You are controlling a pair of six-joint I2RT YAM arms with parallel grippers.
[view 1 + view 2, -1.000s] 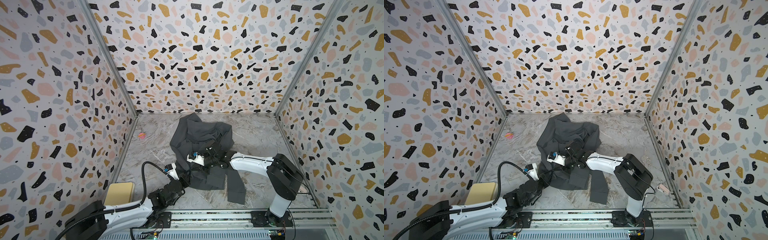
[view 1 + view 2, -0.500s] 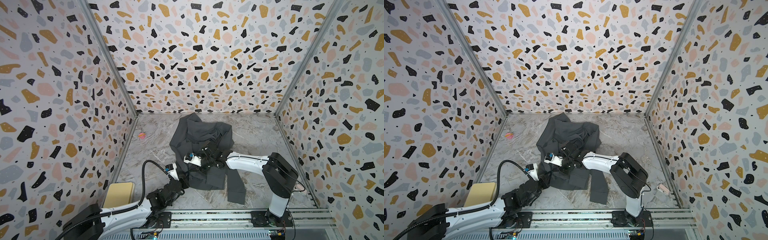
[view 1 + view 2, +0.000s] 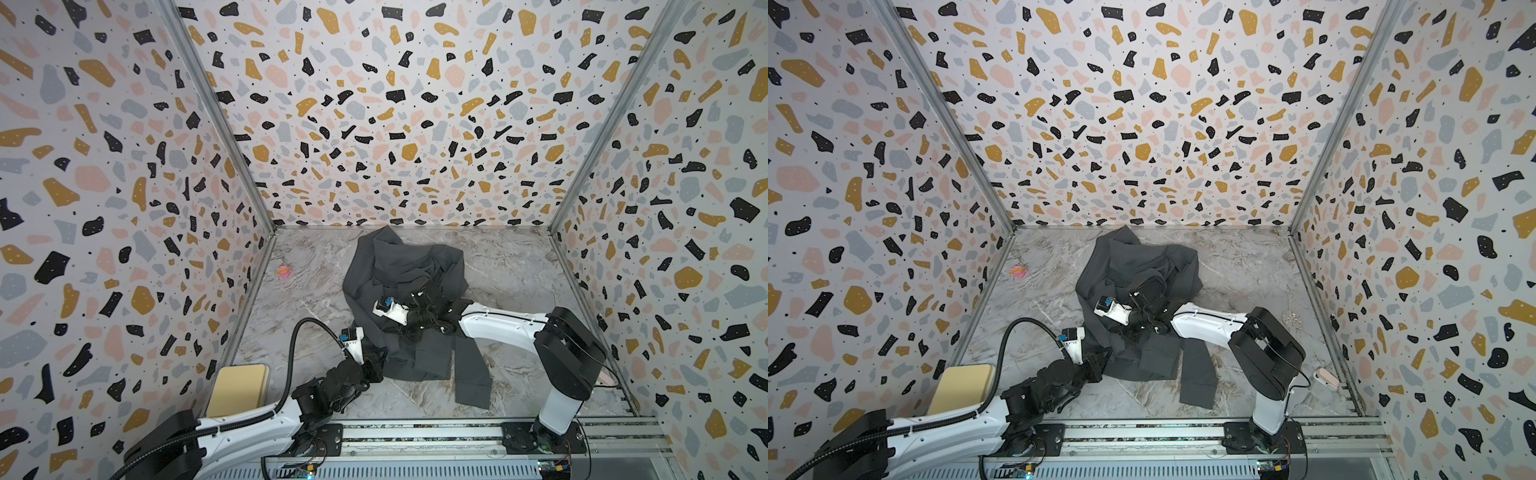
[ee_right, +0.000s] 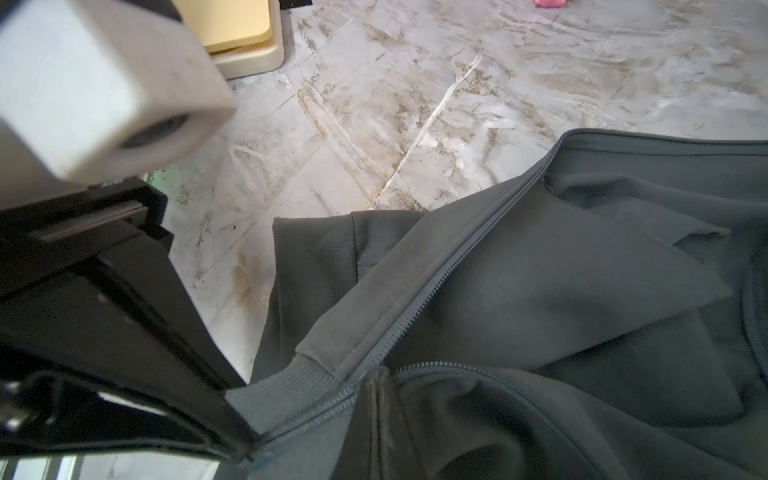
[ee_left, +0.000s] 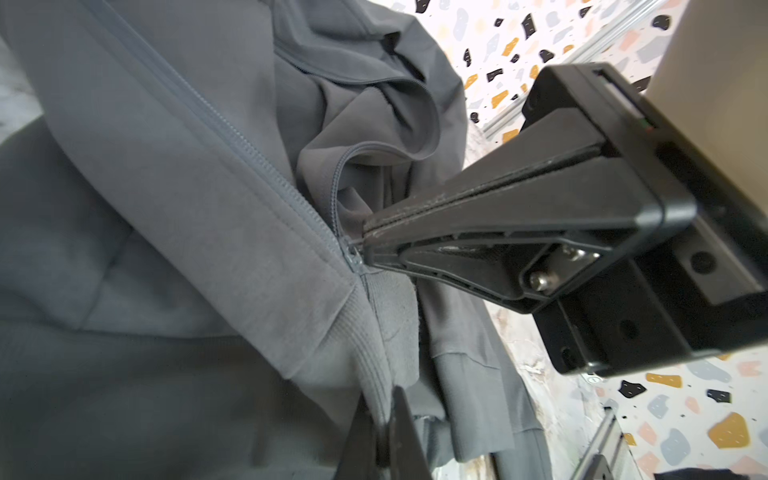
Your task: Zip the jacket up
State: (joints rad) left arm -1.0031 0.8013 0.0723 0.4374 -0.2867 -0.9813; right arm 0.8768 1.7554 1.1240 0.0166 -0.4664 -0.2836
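Note:
My right gripper moves outward along the zipper to the jacket's far end (image 3: 388,238) next and releases the slider, since the unjoined teeth lie outward of my gripper.
The dark grey jacket (image 3: 407,270) (image 3: 1138,266) lies crumpled in the middle of the marble floor, one sleeve trailing toward the front. My left gripper (image 3: 379,360) (image 3: 1100,360) (image 5: 384,436) is shut on the ribbed bottom hem (image 5: 374,332) beside the zipper. My right gripper (image 3: 398,336) (image 3: 1126,330) (image 4: 376,395) is shut on the zipper slider (image 5: 354,254) just above that hem. Above the slider the two rows of zipper teeth (image 5: 232,137) (image 4: 449,282) run apart, unjoined. In the right wrist view the left fingers (image 4: 199,353) pinch the hem (image 4: 291,386).
A beige pad (image 3: 239,388) stands at the front left by the wall. A small pink scrap (image 3: 283,271) lies on the floor at the left. A pink-white object (image 3: 1325,380) sits near the right wall. Patterned walls close three sides; a metal rail (image 3: 415,434) runs along the front.
My right gripper has shifted slightly away from the front with the slider, bunching the cloth a little. The left gripper has stayed on the hem.

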